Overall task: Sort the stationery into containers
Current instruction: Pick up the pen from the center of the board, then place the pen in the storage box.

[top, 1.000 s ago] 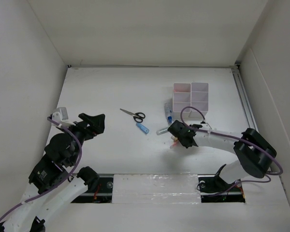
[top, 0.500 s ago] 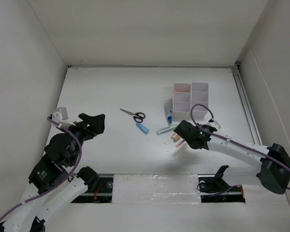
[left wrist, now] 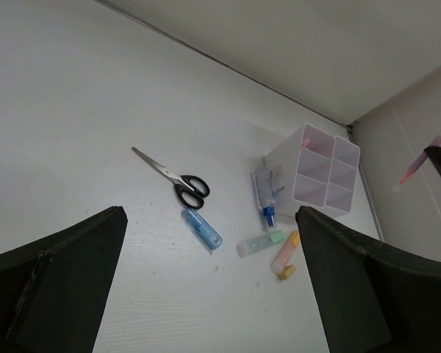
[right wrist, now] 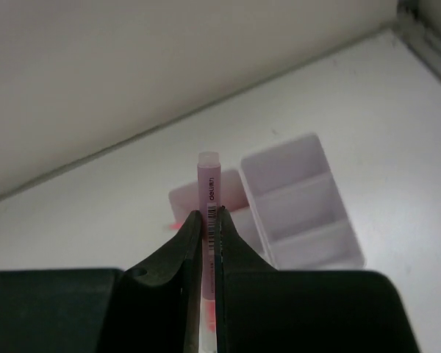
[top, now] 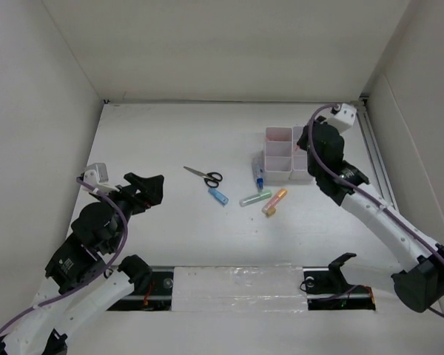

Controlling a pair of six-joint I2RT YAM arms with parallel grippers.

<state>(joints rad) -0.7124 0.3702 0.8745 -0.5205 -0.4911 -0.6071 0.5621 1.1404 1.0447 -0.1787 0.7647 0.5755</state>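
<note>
Next, my right gripper turns to the left in the top view, then moves down over the containers' far compartment (top: 279, 134) (right wrist: 234, 192) and releases the marker. The marker goes there because pink already shows there.
My right gripper (right wrist: 208, 215) is shut on a pink marker (right wrist: 208, 184), which stands upright between its fingers. It hangs above the white six-compartment containers (top: 281, 151), over the right column (right wrist: 294, 202). On the table lie black-handled scissors (top: 205, 176), a short blue tube (top: 219, 196), a green marker (top: 254, 198), an orange marker (top: 274, 201) and a blue-capped bottle (top: 258, 173) beside the containers. My left gripper (top: 149, 188) is open at the left, well away from them, its fingers (left wrist: 66, 287) framing the scattered items. Something pink shows in a far compartment (left wrist: 306, 143).
White walls close in the table on the left, back and right. A metal rail (top: 374, 155) runs along the right edge next to the containers. The taped strip (top: 237, 285) lies between the arm bases at the near edge.
My right arm rose from beside the markers and swung back and right to above the containers, carrying the pink marker. The green and orange markers now lie uncovered. The left arm barely moved.
</note>
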